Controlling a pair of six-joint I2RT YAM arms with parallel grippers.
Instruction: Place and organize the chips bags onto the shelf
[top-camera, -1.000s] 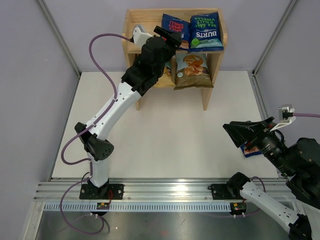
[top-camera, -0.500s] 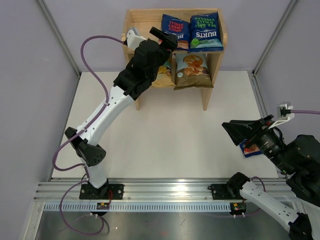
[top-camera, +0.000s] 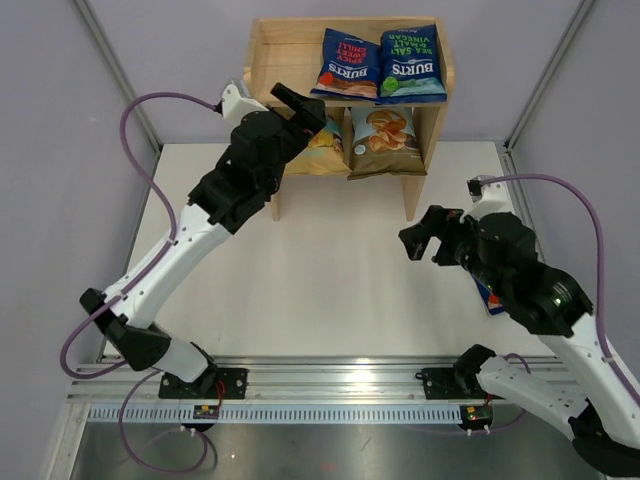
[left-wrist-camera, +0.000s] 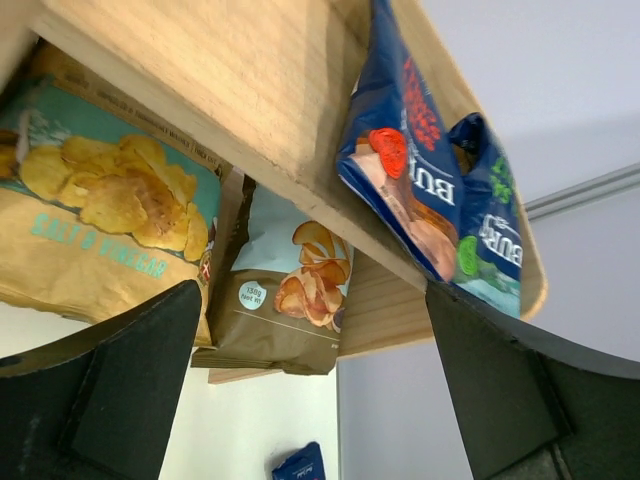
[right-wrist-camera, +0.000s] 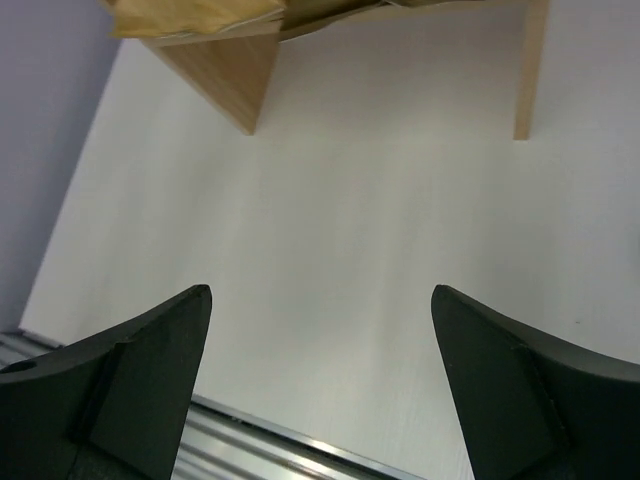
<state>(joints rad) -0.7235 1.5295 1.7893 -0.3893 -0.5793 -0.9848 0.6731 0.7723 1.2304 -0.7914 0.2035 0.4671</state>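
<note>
The dark-blue bag lies below my right gripper, to its right in the top view; next I swing there, turning, and descend onto the bag's far edge.
The wooden shelf carries a red-lettered Burts bag and a green-lettered Burts bag on its top tier. Below stand a yellow chips bag and a brown cassava bag. My left gripper hangs open just in front of the shelf's left half, holding nothing. In its wrist view the yellow bag, the cassava bag and both Burts bags show. Another dark-blue bag lies on the table at the right, partly under my right arm. My right gripper is open and empty above the table.
The white table spreads in front of the shelf. Grey walls and slanted frame posts close in both sides. A metal rail with the arm bases runs along the near edge. The shelf's legs show in the right wrist view.
My left gripper has backed away from the shelf toward the lower left with its jaws open. My right arm has swung from the far right toward the table's middle, and its jaws have opened.
</note>
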